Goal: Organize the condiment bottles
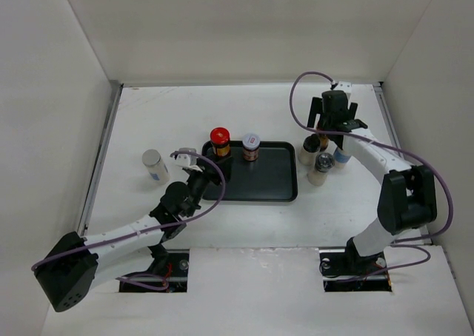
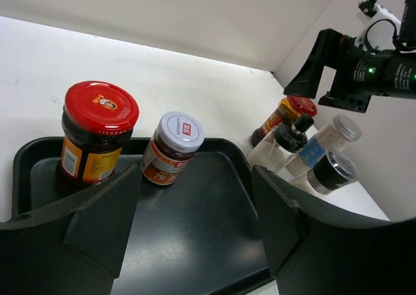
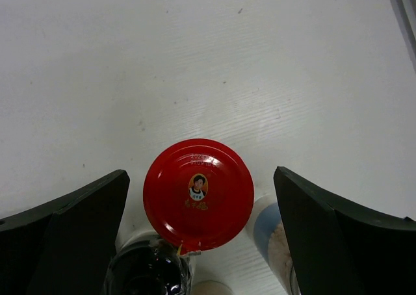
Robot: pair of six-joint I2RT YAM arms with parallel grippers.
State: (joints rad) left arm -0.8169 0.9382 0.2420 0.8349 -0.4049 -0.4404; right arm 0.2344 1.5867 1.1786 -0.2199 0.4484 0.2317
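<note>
The second jar's red cap point(image 1: 322, 134) point(image 3: 198, 195) comes between my right gripper's fingers next as they move down around it and close, since the black-capped and blue-labelled bottles stand tight by its sides.
A black tray point(image 1: 278, 180) holds a red-capped amber jar point(image 1: 219, 140) and a brown pale-lidded jar point(image 1: 251, 147) at its far edge; both show in the left wrist view point(image 2: 97, 136) point(image 2: 172, 147). My left gripper point(image 1: 198, 164) is open and empty over the tray's left part point(image 2: 195, 191). A white bottle point(image 1: 153, 166) stands left of the tray. My right gripper point(image 1: 333, 123) is open above the second red-capped jar point(image 3: 198, 194), its fingers on either side and not touching. Beside that jar stand the black-capped bottle point(image 3: 146, 275), the blue-labelled bottle point(image 3: 273, 233) and the silver-lidded clear bottle point(image 1: 321, 166).
White walls enclose the table on the left, back and right. The right-hand cluster of bottles point(image 2: 305, 145) stands close together just off the tray's right edge. The right arm's body point(image 1: 404, 195) rises at the table's right side.
</note>
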